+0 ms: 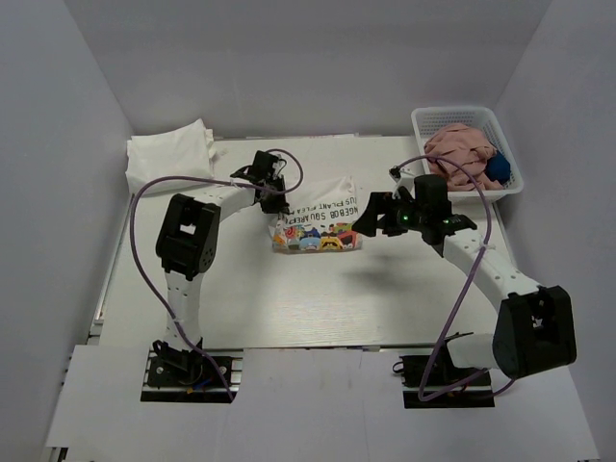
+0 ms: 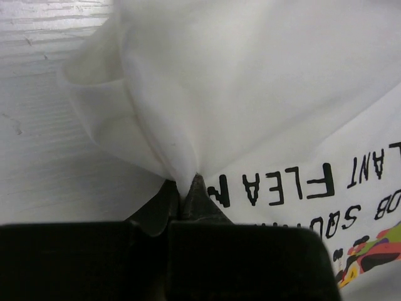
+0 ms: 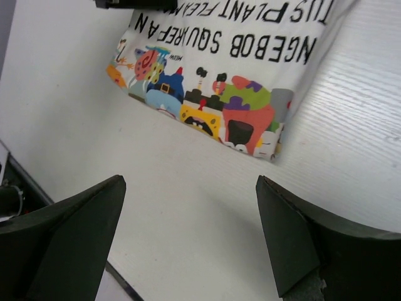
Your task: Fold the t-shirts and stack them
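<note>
My left gripper lifts the white t-shirt over next, lowers it and releases. The folded bundle (image 1: 171,154) to stack on lies outward of the gripper and to its left in the top view.
A white t-shirt (image 1: 318,226) with dark lettering and bright cartoon prints lies part-folded in the middle of the table. My left gripper (image 1: 272,199) sits at its left edge, shut on a pinch of the white cloth (image 2: 188,125); the jaws (image 2: 183,188) meet with fabric bunched between the tips. To the right of the shirt, my right gripper (image 1: 371,219) hovers open over the bare table. In the right wrist view its fingertips (image 3: 189,180) stand wide apart, short of the printed shirt (image 3: 232,56). A folded white t-shirt bundle (image 1: 171,154) rests at the back left corner.
A white basket (image 1: 423,120) at the back right holds pink cloth (image 1: 462,146) and a blue item (image 1: 497,169). Purple cables loop along both arms. Grey walls close in the table on three sides.
</note>
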